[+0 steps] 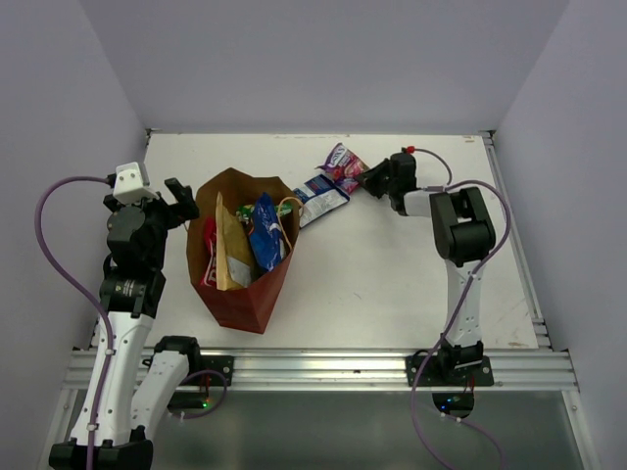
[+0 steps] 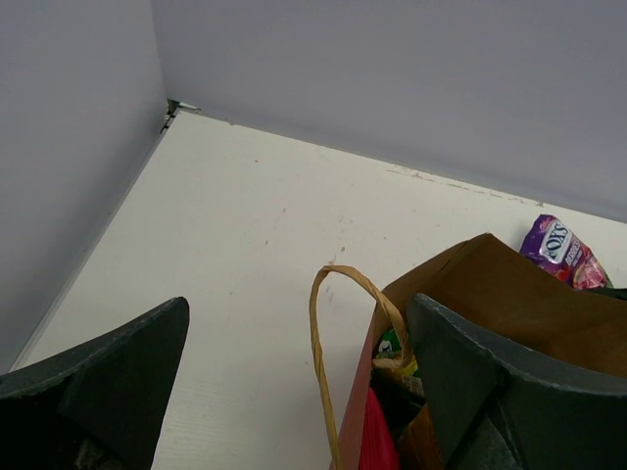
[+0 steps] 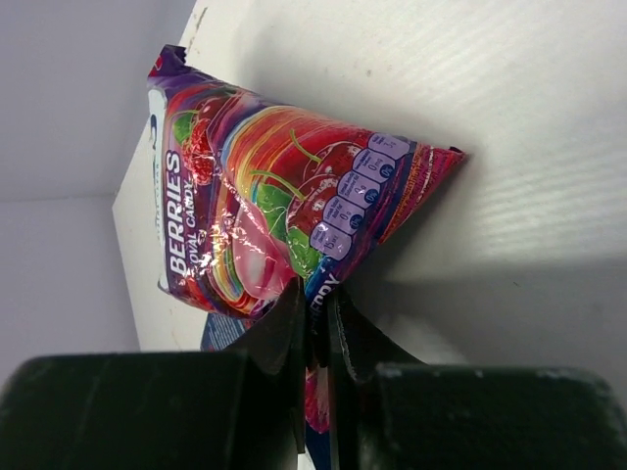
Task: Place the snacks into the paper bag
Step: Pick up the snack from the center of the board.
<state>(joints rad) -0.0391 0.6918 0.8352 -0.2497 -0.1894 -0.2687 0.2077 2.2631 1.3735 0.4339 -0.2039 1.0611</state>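
Next, my right gripper should rise, carry the purple-pink packet left in the top view and release it over the bag's far end, where the snacks leave room.
The brown paper bag with red sides stands open left of centre, holding several snacks: a red one, a tan one and a blue one. A purple-pink packet lies at the back; my right gripper is shut on its edge, seen close in the right wrist view pinching the purple-pink packet. A small dark blue packet lies beside the bag's mouth. My left gripper stands open just left of the bag, its wide fingers straddling the tan handle.
Grey walls close the table at the back and both sides. The metal rail runs along the near edge. Bare table lies right of the bag.
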